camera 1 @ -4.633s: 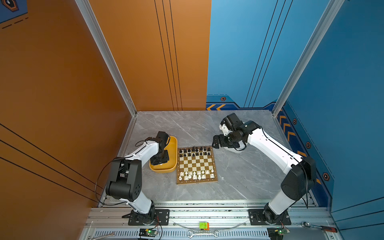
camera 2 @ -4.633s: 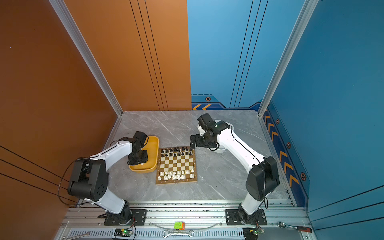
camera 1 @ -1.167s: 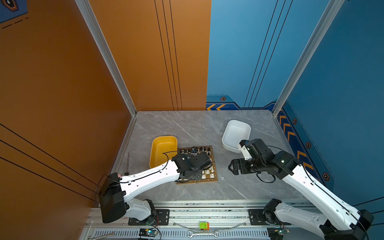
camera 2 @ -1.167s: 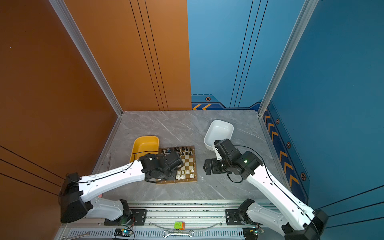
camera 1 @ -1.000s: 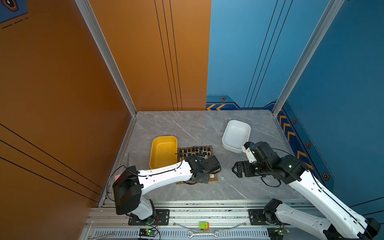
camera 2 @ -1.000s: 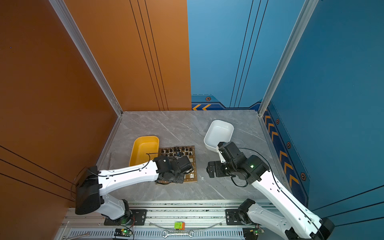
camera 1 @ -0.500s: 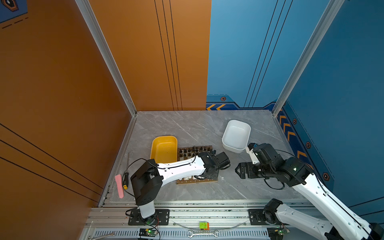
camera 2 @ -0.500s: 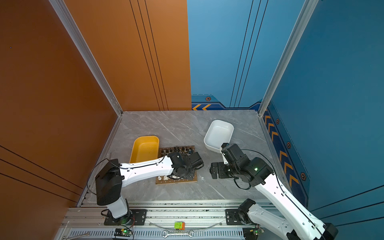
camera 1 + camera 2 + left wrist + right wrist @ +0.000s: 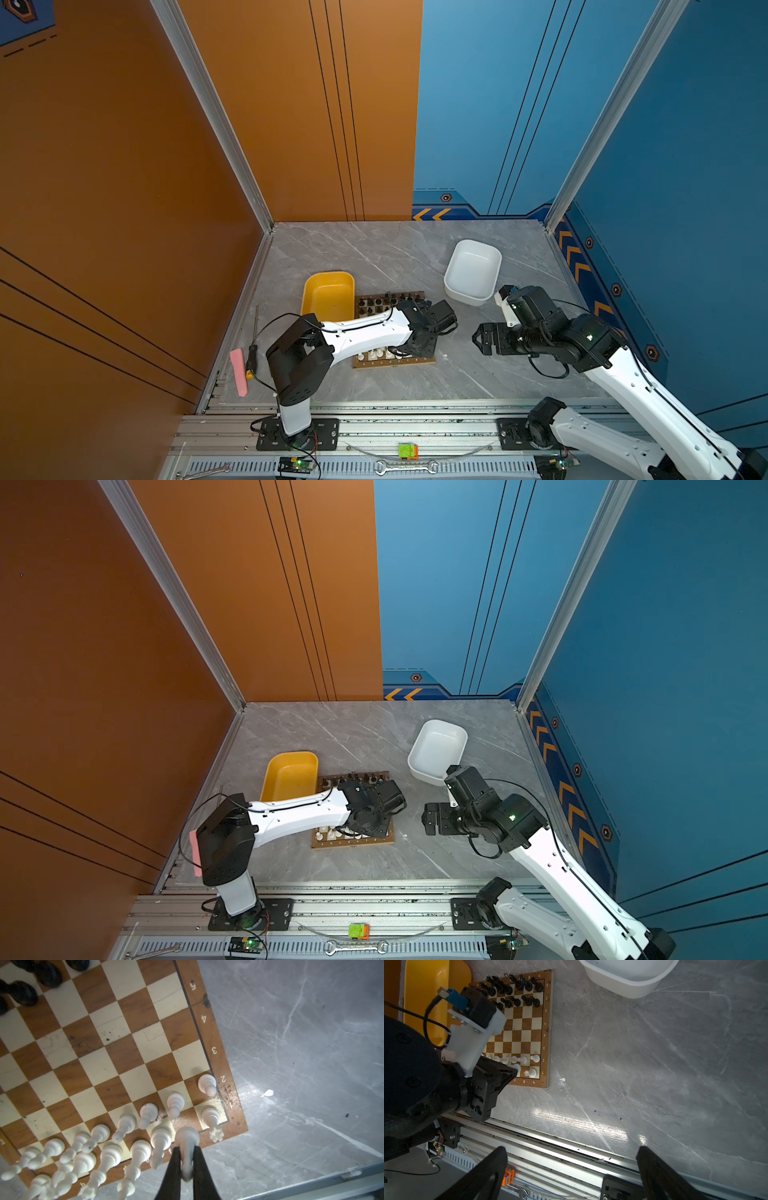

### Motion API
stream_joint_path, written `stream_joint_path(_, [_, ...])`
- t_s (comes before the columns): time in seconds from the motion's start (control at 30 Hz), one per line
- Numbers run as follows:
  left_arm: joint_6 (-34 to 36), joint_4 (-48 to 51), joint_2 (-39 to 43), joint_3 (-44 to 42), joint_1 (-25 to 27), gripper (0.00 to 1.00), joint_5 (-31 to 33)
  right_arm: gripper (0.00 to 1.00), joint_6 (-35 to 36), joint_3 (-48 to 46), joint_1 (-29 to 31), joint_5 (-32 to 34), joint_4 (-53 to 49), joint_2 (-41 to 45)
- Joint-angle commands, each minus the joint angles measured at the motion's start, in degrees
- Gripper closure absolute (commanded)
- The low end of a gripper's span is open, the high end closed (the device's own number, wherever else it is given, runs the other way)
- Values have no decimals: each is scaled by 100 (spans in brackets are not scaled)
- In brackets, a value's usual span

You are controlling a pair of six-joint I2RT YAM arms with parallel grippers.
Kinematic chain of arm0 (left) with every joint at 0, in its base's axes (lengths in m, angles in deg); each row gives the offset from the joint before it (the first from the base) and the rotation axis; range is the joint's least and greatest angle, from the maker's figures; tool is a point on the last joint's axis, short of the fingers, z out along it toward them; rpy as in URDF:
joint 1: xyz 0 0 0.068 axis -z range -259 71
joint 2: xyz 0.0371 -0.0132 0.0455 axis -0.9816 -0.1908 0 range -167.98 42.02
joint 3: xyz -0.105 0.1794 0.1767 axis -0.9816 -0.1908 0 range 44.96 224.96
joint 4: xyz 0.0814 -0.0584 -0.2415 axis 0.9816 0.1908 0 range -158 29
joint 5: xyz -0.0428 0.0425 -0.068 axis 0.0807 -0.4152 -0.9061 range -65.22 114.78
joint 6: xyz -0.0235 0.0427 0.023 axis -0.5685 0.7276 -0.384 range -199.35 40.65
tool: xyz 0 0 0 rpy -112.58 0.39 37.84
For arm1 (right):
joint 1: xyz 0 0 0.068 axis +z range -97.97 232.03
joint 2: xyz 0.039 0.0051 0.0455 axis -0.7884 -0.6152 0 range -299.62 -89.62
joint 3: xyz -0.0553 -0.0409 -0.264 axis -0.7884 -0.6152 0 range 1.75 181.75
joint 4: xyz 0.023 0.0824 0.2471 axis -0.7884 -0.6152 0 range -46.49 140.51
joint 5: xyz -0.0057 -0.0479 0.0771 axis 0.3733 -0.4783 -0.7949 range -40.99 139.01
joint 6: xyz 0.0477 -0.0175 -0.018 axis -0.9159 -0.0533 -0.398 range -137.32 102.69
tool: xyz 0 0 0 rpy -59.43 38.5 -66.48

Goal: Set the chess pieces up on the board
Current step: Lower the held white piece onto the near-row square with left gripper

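My left gripper will next move down onto the empty brown square (image 9: 187,1121) beside the white rook and release the white piece, because that gap in the near row is still unfilled.
The board (image 9: 395,363) (image 9: 549,1022) lies mid-table. Black chess pieces (image 9: 512,987) fill its far rows and white chess pieces (image 9: 145,1113) its near rows. My left gripper (image 9: 185,1151) is shut on a white piece (image 9: 187,1138). It holds the piece at the near right corner of the board, next to the white rook (image 9: 212,1120). In the right wrist view the left gripper (image 9: 515,1070) reaches down over that corner. My right gripper (image 9: 571,1153) (image 9: 482,338) stands open and holds nothing, off the board to the right, above the bare table.
A yellow tub (image 9: 328,293) touches the board's far left corner. A white tub (image 9: 473,270) sits at the back right. A small white chip (image 9: 562,1079) lies by the board's near right corner. A pink strip (image 9: 239,376) and a screwdriver (image 9: 251,357) rest on the table by the left wall.
My left gripper came from over the board's near middle and slid right along the near rows to the corner. The right arm moved a little toward the front right, above the bare table.
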Motion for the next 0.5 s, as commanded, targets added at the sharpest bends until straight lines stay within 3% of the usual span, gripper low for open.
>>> stream_joint_path(0.0, [8, 16, -40, -137, -2, 100, -159, 0, -20, -46, -46, 34, -238, -9])
stream_joint_path(0.47, [-64, -117, -224, -216, 40, 100, -203, 0, 107, -54, -165, -32, -335, 17])
